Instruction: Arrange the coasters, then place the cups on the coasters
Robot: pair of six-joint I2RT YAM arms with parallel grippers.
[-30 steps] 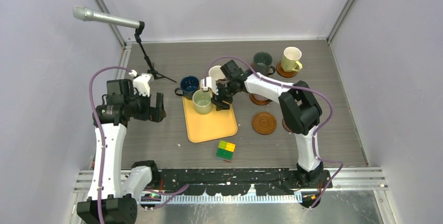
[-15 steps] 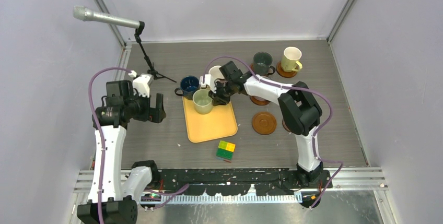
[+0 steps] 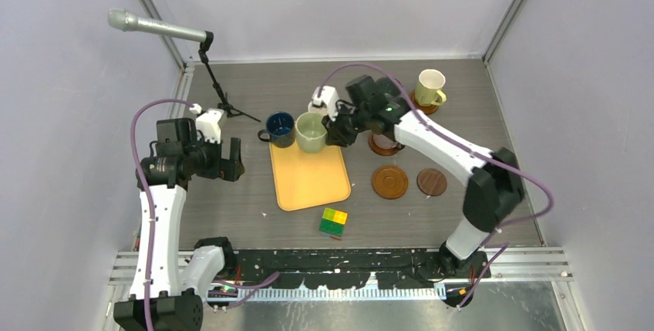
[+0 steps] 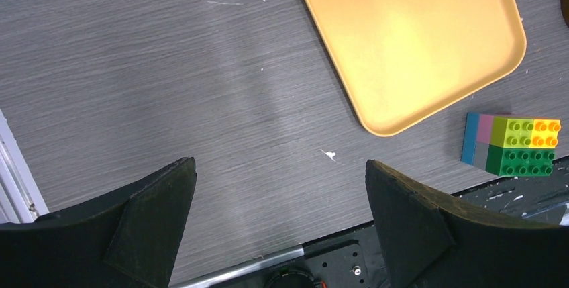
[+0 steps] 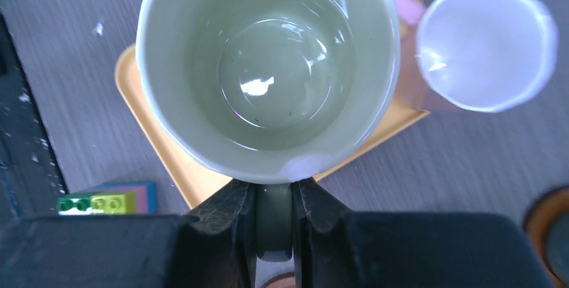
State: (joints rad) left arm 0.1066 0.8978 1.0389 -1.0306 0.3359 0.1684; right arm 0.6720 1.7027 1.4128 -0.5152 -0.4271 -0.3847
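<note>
Next I will swing my right gripper across and down to release the light green cup, as the place beside the pale yellow cup [image 3: 429, 86] lies to its right in the top view.
My right gripper [image 3: 333, 132] [image 5: 274, 194] is shut on the handle of the light green cup [image 3: 311, 132] [image 5: 268, 66], holding it upright above the tray's far edge. The dark blue cup [image 3: 279, 128] stands just left of it. The white-pink cup [image 3: 321, 103] [image 5: 486, 43] is behind it. A pale yellow cup [image 3: 429, 86] sits on a coaster at the back right. A reddish-brown coaster [image 3: 389, 182] and a darker brown one [image 3: 432, 182] lie bare; another coaster [image 3: 383, 145] shows partly under the right arm. My left gripper [image 3: 231, 160] [image 4: 278, 167] hangs open over bare table.
An orange tray [image 3: 308, 180] [image 4: 416, 39] lies mid-table with the dark blue cup on it. A yellow-green block [image 3: 333, 222] [image 4: 513, 144] sits near the front edge. A microphone [image 3: 158, 26] on a stand [image 3: 224, 103] occupies the back left. Grey walls close in the table.
My right gripper closed on the light green cup's handle and lifted it off the tray toward the back. The right elbow swung right, uncovering the darker brown coaster. The left arm stayed still.
</note>
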